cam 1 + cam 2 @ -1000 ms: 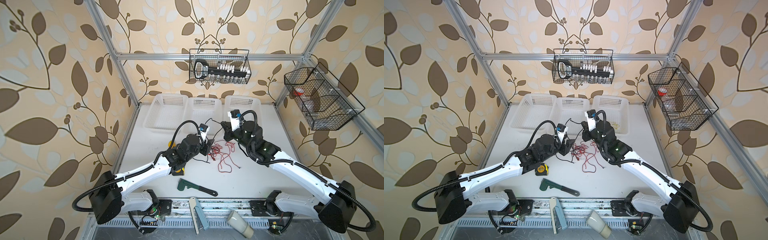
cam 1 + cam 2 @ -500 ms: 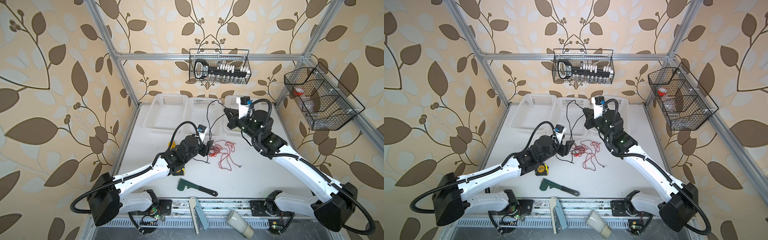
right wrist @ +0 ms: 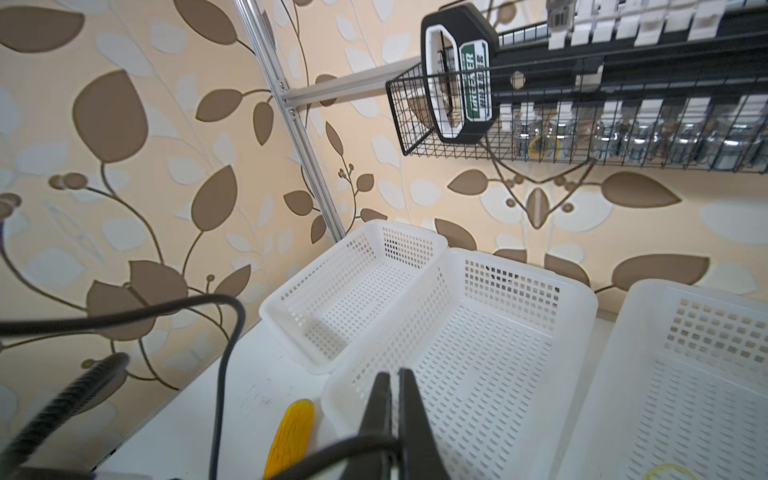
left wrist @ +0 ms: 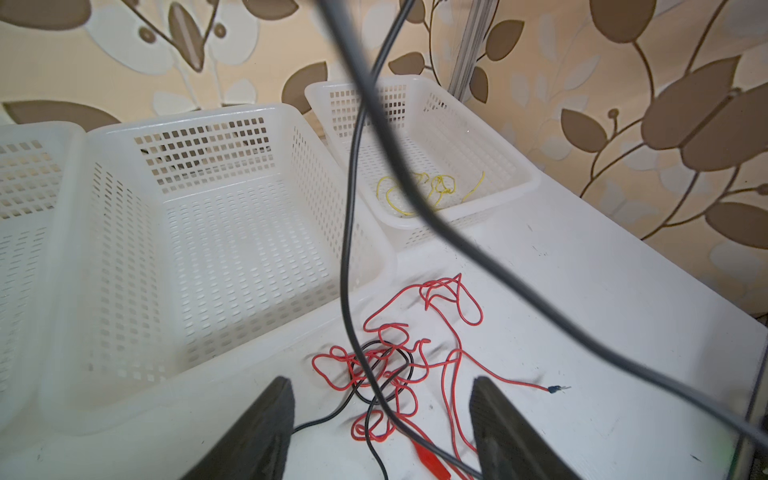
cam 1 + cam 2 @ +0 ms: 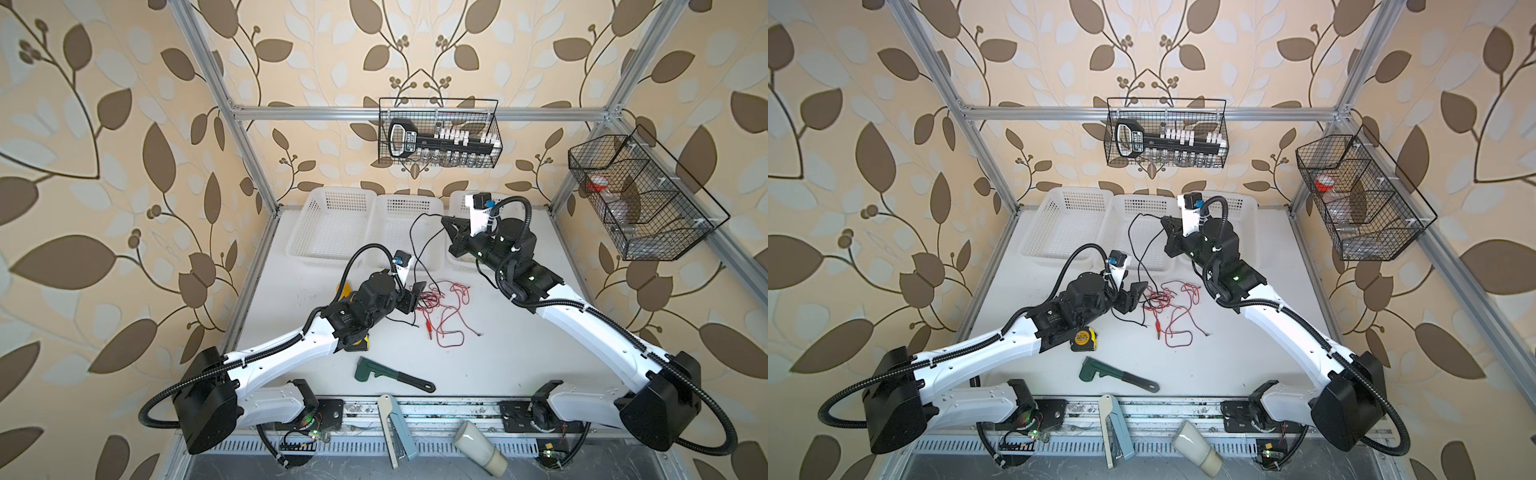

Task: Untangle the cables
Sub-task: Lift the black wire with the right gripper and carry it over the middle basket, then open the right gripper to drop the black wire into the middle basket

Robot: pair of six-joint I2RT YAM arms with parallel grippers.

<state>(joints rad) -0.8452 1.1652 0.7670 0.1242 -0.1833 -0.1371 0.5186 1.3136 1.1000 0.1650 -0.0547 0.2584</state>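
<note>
My right gripper should next move outward over the middle basket [image 5: 402, 230] [image 3: 488, 352] and go down to release the black cable, because that basket is farther outward and below my gripper.
A loose tangle of red cable [image 5: 446, 309] [image 5: 1167, 307] lies on the white table, with a black cable looped through it [image 4: 376, 355]. The black cable [image 5: 415, 237] [image 4: 347, 232] rises from the tangle to my right gripper [image 5: 446, 222] [image 5: 1167, 224], which hangs above the white baskets. In the right wrist view that gripper [image 3: 395, 374] is shut on the black cable [image 3: 353, 446]. My left gripper [image 5: 415, 295] [image 4: 380, 382] stands open just left of the tangle, holding nothing. A yellow cable [image 4: 436, 187] lies in the right-hand basket [image 4: 515, 174].
Three white baskets [image 5: 332, 232] line the back of the table. A yellow tape measure [image 5: 1082, 337] sits by the left arm, a green wrench [image 5: 390, 376] lies in front, and a yellow corn-shaped item [image 3: 291, 436] rests near the baskets. Wire baskets [image 5: 440, 133] hang on the walls.
My right gripper has risen and moved back toward the baskets, drawing the black cable up out of the tangle. The left jaws have stayed about as open as before.
</note>
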